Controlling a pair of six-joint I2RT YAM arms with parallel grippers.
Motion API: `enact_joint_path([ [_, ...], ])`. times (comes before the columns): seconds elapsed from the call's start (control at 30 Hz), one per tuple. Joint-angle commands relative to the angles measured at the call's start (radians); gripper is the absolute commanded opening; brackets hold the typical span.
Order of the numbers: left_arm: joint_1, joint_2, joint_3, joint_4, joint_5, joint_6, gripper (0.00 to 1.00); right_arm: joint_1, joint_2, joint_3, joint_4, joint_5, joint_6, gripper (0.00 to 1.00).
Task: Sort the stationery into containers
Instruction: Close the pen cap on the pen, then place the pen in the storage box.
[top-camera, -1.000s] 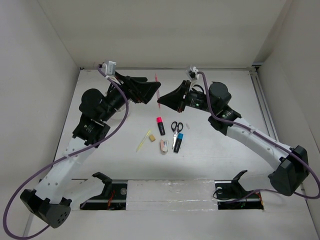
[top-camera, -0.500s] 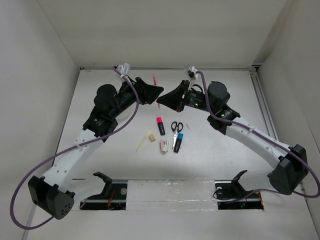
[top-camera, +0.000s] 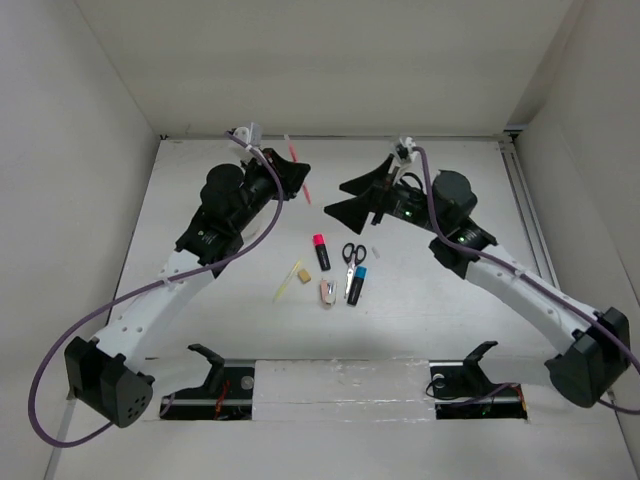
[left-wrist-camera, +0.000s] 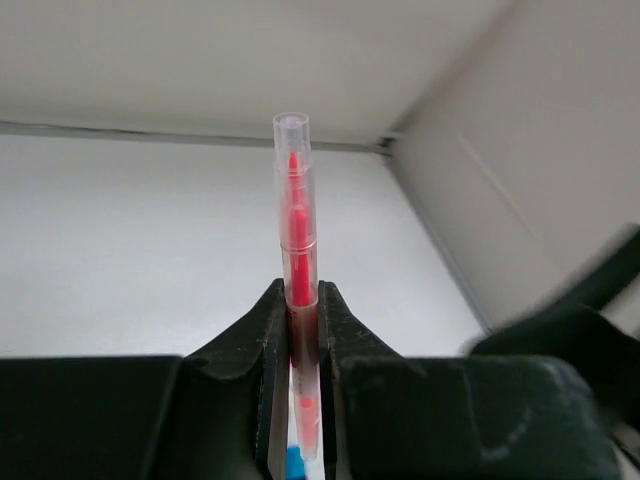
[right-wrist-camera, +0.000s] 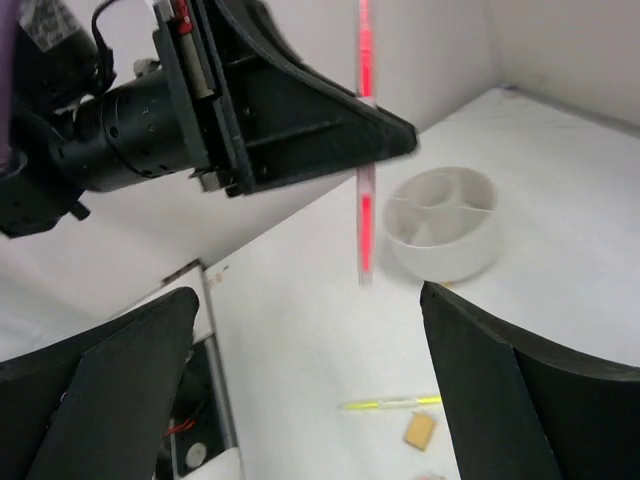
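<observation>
The white compartment tray (right-wrist-camera: 445, 220) sits below my left gripper and to its left in the top view, so I will carry the pen that way and down to release.
My left gripper (top-camera: 297, 182) is shut on the pink pen (top-camera: 296, 165) and holds it in the air above the back of the table. The left wrist view shows the pen (left-wrist-camera: 298, 220) clamped between the two fingers, its capped end sticking out past them. My right gripper (top-camera: 345, 198) stands open just to the right of the pen, with nothing between its fingers. The white compartment tray (right-wrist-camera: 445, 220) shows in the right wrist view, beyond the hanging pen (right-wrist-camera: 365, 200), and partly in the top view, behind the left arm. On the table lie a pink-capped highlighter (top-camera: 321, 252), scissors (top-camera: 353, 253), a blue-capped highlighter (top-camera: 356, 285), a white-pink piece (top-camera: 327, 291), a tan eraser (top-camera: 302, 274) and a yellow stick (top-camera: 287, 282).
White walls close in the table at the left, back and right. Two black brackets (top-camera: 205, 357) (top-camera: 478, 355) stand by the near edge, between the arm bases. A purple cable loops off the left arm (top-camera: 150, 300).
The pen has passed from my right gripper to my left: the left one moved in and shut on it. The right one opened and drew back to the right.
</observation>
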Motion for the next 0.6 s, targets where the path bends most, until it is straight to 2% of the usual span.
enact_joint_path([
  [0.0, 0.008, 0.034, 0.055, 0.02, -0.326, 0.092, 0.0, -0.039, -0.144, -0.057, -0.028, 0.143, -0.01, 1.0],
  [0.07, 0.008, 0.066, 0.031, 0.075, -0.485, 0.137, 0.0, -0.039, -0.227, -0.11, -0.072, 0.156, -0.038, 1.0],
  [0.13, 0.017, 0.095, 0.03, 0.129, -0.564, 0.193, 0.0, -0.039, -0.295, -0.152, -0.094, 0.156, -0.047, 1.0],
  [0.3, 0.11, 0.19, 0.021, 0.218, -0.63, 0.259, 0.0, -0.039, -0.387, -0.218, -0.175, 0.144, -0.07, 1.0],
  [0.5, 0.199, 0.261, 0.101, 0.203, -0.612, 0.283, 0.0, -0.025, -0.41, -0.286, -0.175, 0.097, -0.07, 1.0],
  [0.57, 0.27, 0.292, 0.151, 0.155, -0.575, 0.273, 0.0, -0.013, -0.401, -0.297, -0.164, 0.097, -0.061, 1.0],
])
